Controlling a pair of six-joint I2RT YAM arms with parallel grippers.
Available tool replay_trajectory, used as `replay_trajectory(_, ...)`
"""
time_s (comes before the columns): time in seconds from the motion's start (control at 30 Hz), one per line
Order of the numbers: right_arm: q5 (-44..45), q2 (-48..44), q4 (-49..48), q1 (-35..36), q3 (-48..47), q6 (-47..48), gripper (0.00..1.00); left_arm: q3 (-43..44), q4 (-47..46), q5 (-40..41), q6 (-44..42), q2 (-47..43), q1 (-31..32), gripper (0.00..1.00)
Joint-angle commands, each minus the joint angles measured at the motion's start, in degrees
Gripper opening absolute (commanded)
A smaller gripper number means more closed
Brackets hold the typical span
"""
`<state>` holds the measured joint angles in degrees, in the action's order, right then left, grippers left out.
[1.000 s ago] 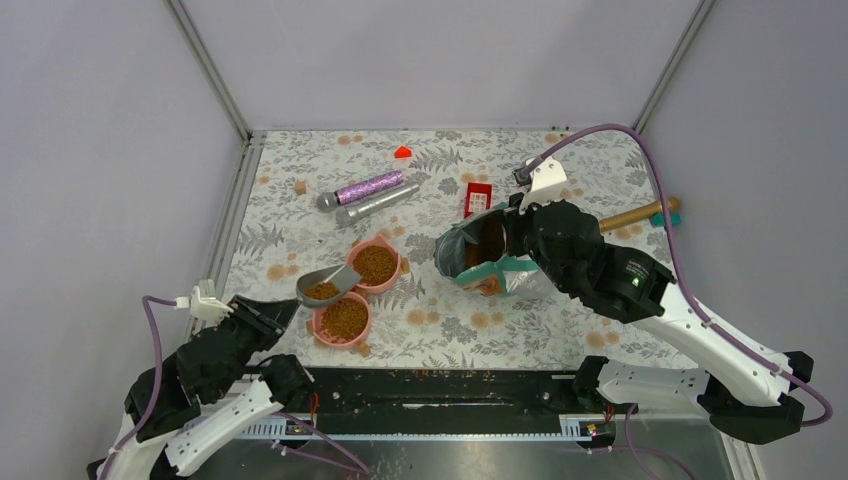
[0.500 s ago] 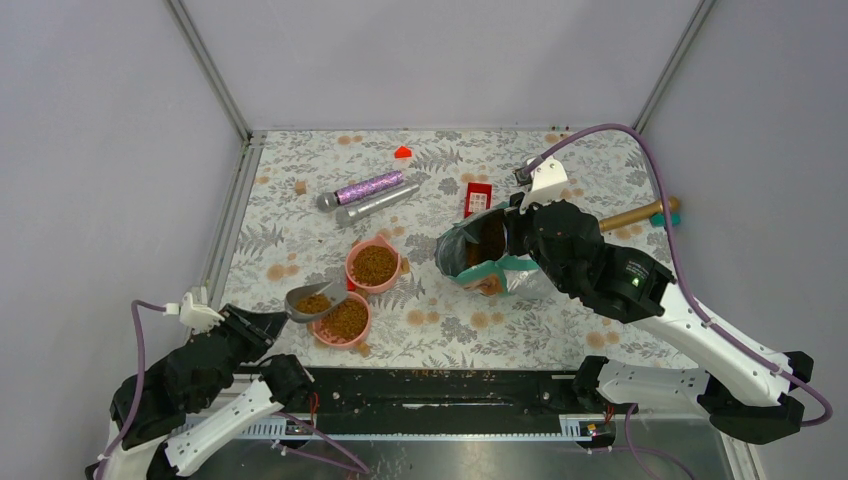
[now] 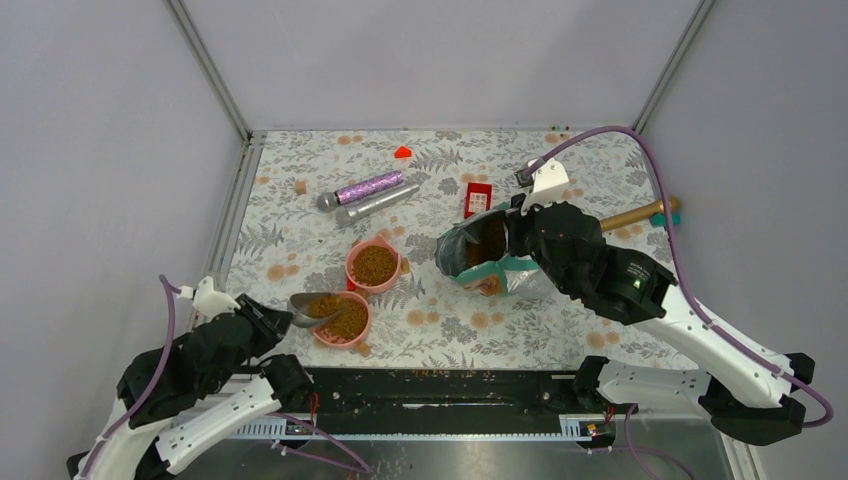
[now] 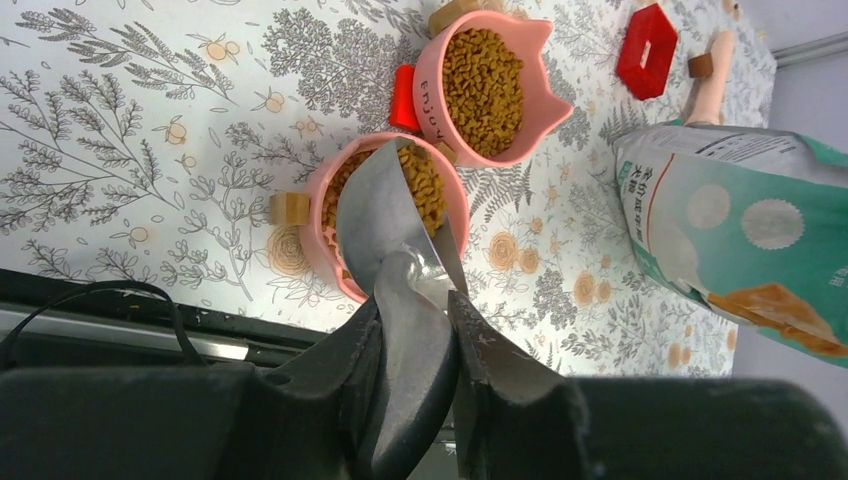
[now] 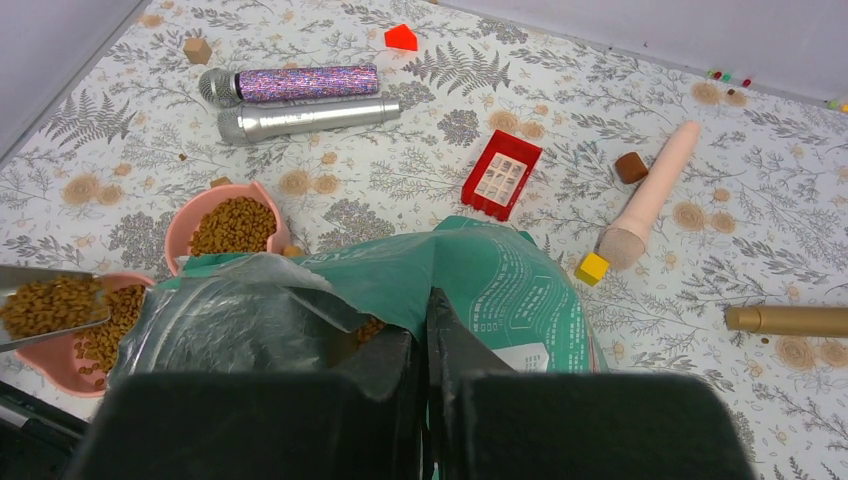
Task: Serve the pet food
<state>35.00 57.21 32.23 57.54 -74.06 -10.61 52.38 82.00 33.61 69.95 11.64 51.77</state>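
Observation:
I need to tip out the scoop (image 3: 312,305) and bring my left gripper across and down, as bare tabletop beside the pouch lies below, to its right in the top view.
My left gripper (image 4: 415,300) is shut on the handle of a grey metal scoop (image 3: 312,305). The scoop holds brown kibble (image 5: 48,304) and sits over the near pink bowl (image 3: 356,334), which is full of kibble (image 4: 428,183). A second pink bowl (image 3: 372,266), also full, stands just behind it. My right gripper (image 5: 424,318) is shut on the rim of the teal-green and silver pouch (image 3: 468,252), holding its mouth open; kibble (image 3: 490,238) shows inside it.
Two microphones (image 3: 368,196), a red block (image 3: 478,198), a red wedge (image 3: 403,152), a small brown cube (image 3: 299,186), a pink cylinder (image 5: 652,192), a yellow cube (image 5: 592,266) and a gold rod (image 3: 632,214) lie at the back and right. Spilled kibble sits on the black rail (image 3: 440,374).
My left arm has pulled back toward the near left, carrying the loaded scoop from between the two bowls to the near bowl's left rim. The right arm and pouch have not moved.

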Motion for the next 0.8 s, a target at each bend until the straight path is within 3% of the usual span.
replay_trajectory(0.0,3.3,-2.3,-4.8,-0.1,-0.2,1.2,0.0,2.5,-1.2,-1.3,-0.8,2.6,-0.1,0.0)
replay_trajectory(0.33,3.4,-2.4,-4.9,-0.1,-0.1,1.5,0.0,4.7,-0.6,-2.8,-3.2,9.8,-0.1,0.0)
replay_trajectory(0.77,3.7,-2.2,-4.9,-0.2,-0.1,2.0,0.0,8.5,3.3,-3.0,-3.1,11.5,-0.1,0.0)
